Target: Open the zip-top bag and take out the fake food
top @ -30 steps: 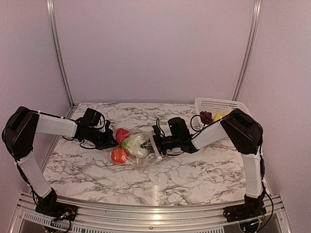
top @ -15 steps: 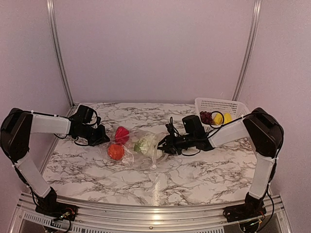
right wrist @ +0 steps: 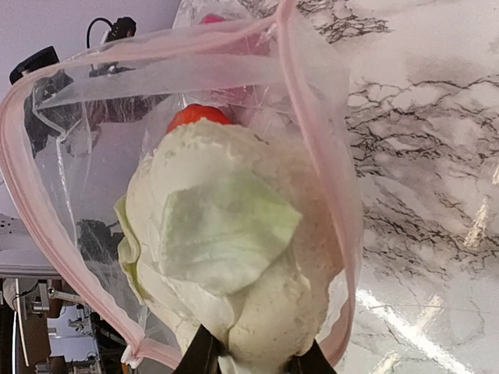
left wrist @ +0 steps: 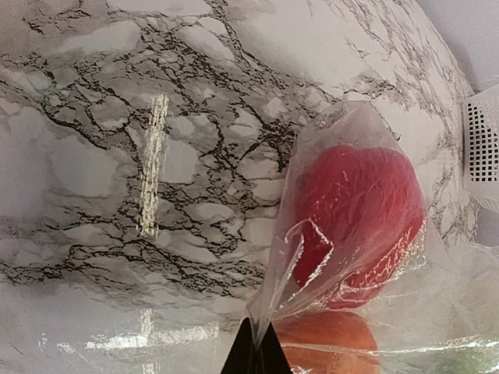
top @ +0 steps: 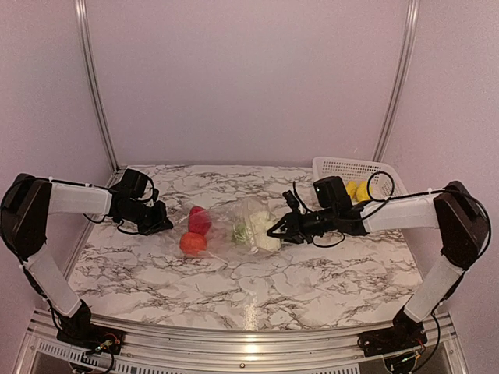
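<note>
I will next use my right gripper to pull clear the leafy piece (right wrist: 234,265), which is still in the bag's opening. I will then rise outward past the yellow pieces and lower it into the basket.
The clear zip-top bag (top: 226,230) lies on the marble table, its pink zip mouth (right wrist: 312,148) open toward the right. My right gripper (top: 274,231) is shut on the white cauliflower head (right wrist: 234,265) and holds it at the bag's mouth. My left gripper (left wrist: 255,360) is shut on the bag's left corner (left wrist: 277,288). The red piece (left wrist: 355,210) and the orange-red ball (left wrist: 327,343) sit inside the bag; both show in the top view, red piece (top: 198,220), ball (top: 192,243). Yellow pieces (top: 359,189) lie in the basket.
A white lattice basket (top: 343,168) stands at the back right of the table. Metal frame posts rise at the back corners, and a metal rail (top: 249,343) runs along the near edge.
My right gripper has drawn back to the right with the cauliflower head, out toward the bag's mouth. The bag has stretched out. My left gripper has moved slightly left, holding the corner.
</note>
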`<state>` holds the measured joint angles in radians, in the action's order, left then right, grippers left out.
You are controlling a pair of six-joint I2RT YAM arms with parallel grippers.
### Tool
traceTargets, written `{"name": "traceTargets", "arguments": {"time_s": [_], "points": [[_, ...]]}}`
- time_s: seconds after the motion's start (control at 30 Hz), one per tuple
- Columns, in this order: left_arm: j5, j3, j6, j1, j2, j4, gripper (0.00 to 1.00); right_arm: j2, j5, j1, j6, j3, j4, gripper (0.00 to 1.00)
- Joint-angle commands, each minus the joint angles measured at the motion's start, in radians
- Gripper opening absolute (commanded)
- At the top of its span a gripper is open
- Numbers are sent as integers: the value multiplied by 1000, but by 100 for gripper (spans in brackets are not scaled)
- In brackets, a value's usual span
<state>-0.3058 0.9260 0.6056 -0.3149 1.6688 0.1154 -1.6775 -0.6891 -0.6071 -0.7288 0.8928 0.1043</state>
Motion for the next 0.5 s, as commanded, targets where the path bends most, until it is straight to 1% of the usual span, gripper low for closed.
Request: {"name": "traceTargets", "arguments": {"time_s": [0.0, 0.03, 0.13, 0.3, 0.47], "points": [[20, -6, -15, 13, -16, 36, 0, 96, 11, 67, 75, -17, -99, 3], [20, -6, -15, 13, -16, 36, 0, 122, 13, 85, 83, -25, -128, 3], [15, -6, -15, 13, -13, 33, 0, 164, 24, 142, 82, -40, -129, 3], [-4, -9, -15, 13, -16, 18, 0, 173, 10, 199, 92, 0, -129, 2], [-9, -3, -20, 13, -22, 22, 0, 199, -20, 340, 116, 55, -158, 2]]}}
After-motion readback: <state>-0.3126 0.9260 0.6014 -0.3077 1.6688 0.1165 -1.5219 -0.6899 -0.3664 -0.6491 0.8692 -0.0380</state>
